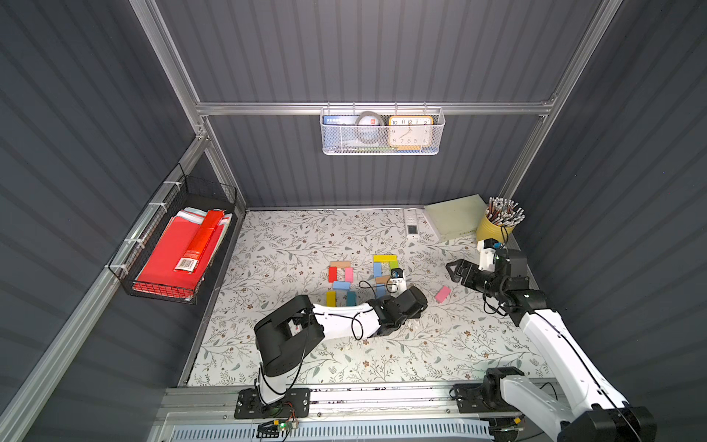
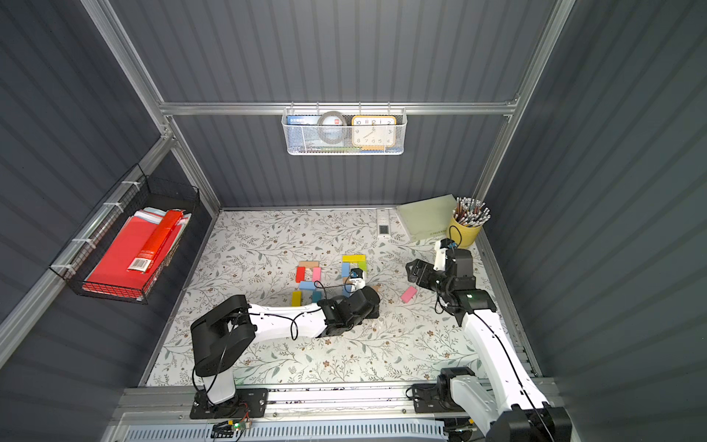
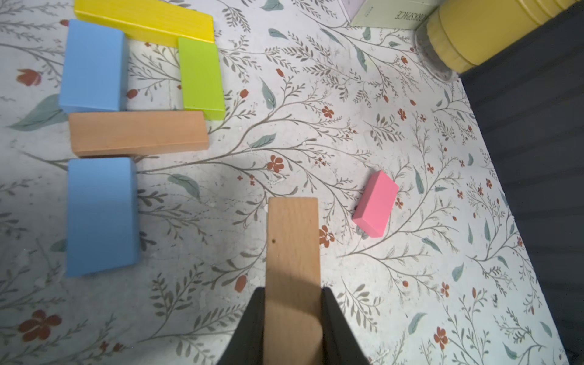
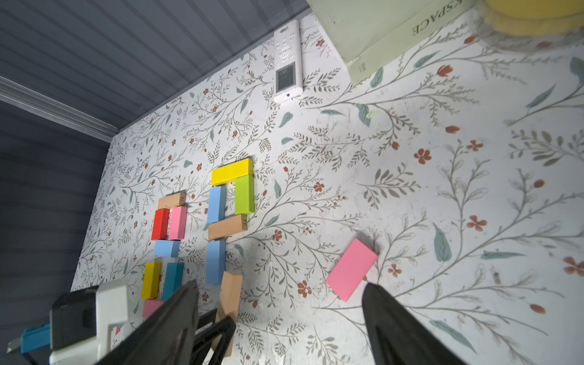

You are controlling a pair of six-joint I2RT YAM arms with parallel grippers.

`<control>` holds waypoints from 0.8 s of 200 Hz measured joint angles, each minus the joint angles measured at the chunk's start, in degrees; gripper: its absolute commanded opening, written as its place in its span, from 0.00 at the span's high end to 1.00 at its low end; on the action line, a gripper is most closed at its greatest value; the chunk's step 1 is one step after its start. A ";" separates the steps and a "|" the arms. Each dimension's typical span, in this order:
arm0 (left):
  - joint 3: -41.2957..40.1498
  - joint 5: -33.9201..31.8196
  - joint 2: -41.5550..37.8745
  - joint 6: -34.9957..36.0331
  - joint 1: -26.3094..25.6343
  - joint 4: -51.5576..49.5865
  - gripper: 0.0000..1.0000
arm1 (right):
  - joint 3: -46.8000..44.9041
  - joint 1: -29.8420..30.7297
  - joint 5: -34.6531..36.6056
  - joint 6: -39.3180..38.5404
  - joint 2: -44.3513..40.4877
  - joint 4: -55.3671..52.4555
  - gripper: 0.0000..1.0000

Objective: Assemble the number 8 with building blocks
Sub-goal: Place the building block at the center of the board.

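My left gripper goes down next and releases the tan block (image 3: 292,252) on the open cloth beside the light blue block, as that spot lies just below the gripper's fingers.
My left gripper (image 3: 293,290) is shut on a plain tan block (image 3: 292,252), held by its long sides low over the cloth, right of a light blue block (image 3: 101,218). That one belongs to a part figure: yellow (image 3: 145,20) on top, light blue (image 3: 91,66) and green (image 3: 200,76) at the sides, tan (image 3: 137,134) across. In both top views the left wrist hides the jaws. A loose pink block (image 4: 351,268) lies flat to the right. My right gripper (image 4: 280,286) hangs open beside it, holding nothing. Further left stands another block figure (image 1: 340,283).
Along the back edge lie a white remote (image 1: 412,225), a pale green book (image 1: 455,220) and a yellow cup of pencils (image 1: 497,225). A black wire basket (image 1: 180,248) with red cartons hangs on the left wall, a white mesh basket (image 1: 382,132) on the back wall.
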 measured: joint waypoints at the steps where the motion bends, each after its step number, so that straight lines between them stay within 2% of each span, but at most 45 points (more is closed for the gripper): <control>1: -0.02 -0.04 0.02 -0.07 0.00 0.04 0.90 | -0.07 0.00 -0.02 0.00 0.00 -0.02 0.14; 112: 2.82 -2.82 9.79 -2.25 0.20 2.10 0.82 | -5.42 0.11 -2.21 -0.07 -0.81 -1.60 0.15; 160: 3.13 -2.27 10.23 -2.03 1.31 2.73 0.61 | -5.42 0.13 -2.47 0.15 0.09 -1.40 0.15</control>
